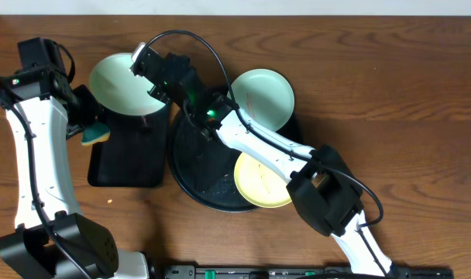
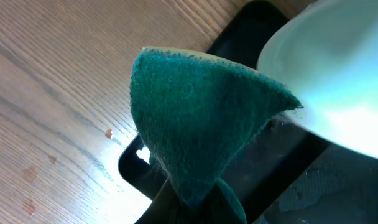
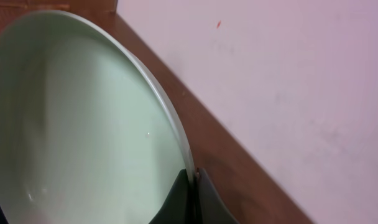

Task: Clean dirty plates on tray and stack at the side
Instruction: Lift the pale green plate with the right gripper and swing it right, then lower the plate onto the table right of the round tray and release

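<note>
My right gripper swings the plate right in the overhead view next, then lowers and releases it. Clear tabletop beside the round tray lies below there.
My right gripper is shut on the rim of a mint-blue plate, holding it tilted above the rectangular black tray; in the right wrist view the fingers pinch the plate by its edge. My left gripper is shut on a green sponge, just left of and below the held plate. A second mint-blue plate with thin reddish smears and a pale yellow plate lie on the round black tray.
A smaller rectangular black tray lies left of the round tray, under the held plate. The table's far edge and a pale wall are close behind the held plate. A small crumb lies on the wood near the rectangular tray.
</note>
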